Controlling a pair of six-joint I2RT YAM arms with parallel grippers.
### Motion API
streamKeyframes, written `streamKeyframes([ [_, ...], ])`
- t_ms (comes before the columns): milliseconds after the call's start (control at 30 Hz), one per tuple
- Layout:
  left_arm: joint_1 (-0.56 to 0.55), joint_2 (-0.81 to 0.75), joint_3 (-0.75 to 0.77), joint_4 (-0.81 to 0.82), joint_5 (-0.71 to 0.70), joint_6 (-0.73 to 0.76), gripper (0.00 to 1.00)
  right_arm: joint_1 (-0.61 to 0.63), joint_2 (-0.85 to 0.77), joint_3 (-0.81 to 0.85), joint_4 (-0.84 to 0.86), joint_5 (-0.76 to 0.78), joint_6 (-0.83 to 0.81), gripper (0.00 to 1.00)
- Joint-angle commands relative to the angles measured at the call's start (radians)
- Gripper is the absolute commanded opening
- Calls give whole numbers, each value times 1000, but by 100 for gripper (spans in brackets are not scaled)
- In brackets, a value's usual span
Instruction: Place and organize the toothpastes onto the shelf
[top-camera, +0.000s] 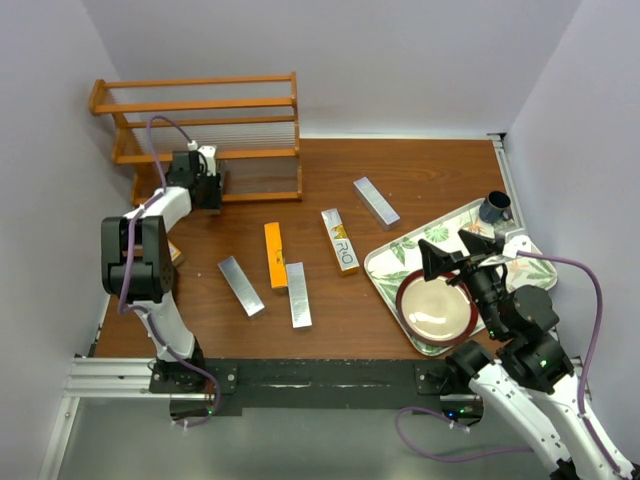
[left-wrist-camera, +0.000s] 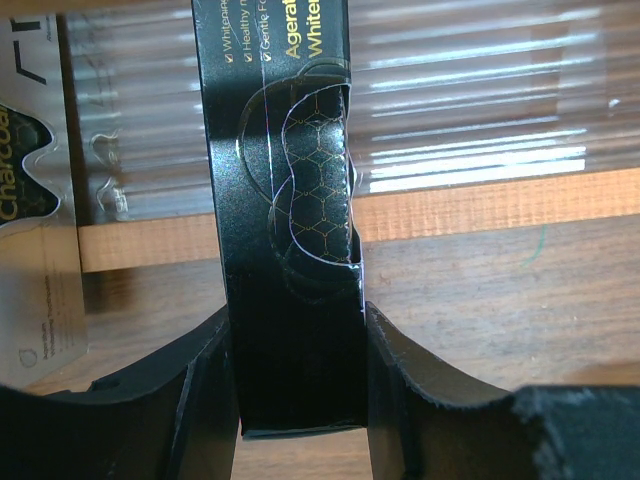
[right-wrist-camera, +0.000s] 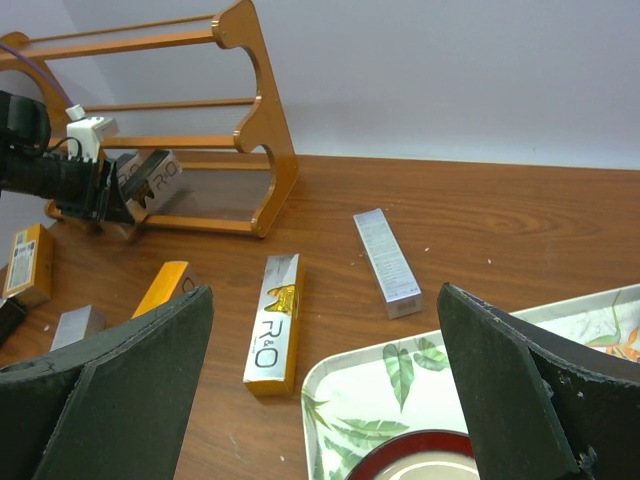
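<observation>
My left gripper should next push the black toothpaste carton outward toward the back of the shelf, deeper onto the bottom level, because the carton's near end sticks out, and then let it go.
The orange-brown shelf (top-camera: 200, 110) stands at the back left. My left gripper (top-camera: 210, 185) is at its bottom tier, shut on a black toothpaste carton (left-wrist-camera: 285, 200) whose far end reaches over the shelf's front rail (left-wrist-camera: 480, 205). Another carton, silver with a black patch (left-wrist-camera: 25, 170), lies on that tier to the left. On the table lie three silver cartons (top-camera: 241, 285), (top-camera: 298, 294), (top-camera: 376, 201), an orange one (top-camera: 274, 256) and a gold-and-white one (top-camera: 340, 241). My right gripper (top-camera: 455, 262) is open and empty above the tray, its fingers (right-wrist-camera: 120, 390) wide apart.
A leaf-patterned tray (top-camera: 400, 250) at the right holds a red-rimmed bowl (top-camera: 437, 308) and a dark mug (top-camera: 495, 207). Another orange carton (right-wrist-camera: 27, 262) lies at the table's left edge beside the left arm. Walls close in on both sides.
</observation>
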Motion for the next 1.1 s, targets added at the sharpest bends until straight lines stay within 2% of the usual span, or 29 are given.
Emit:
streamKeyframes([
  [0,6,5,63,74,-10,25,34,5,15,24,14,-6,8,98],
  [1067,7,84,121,103,-24,34,45,5,36,24,14,-23,3,99],
])
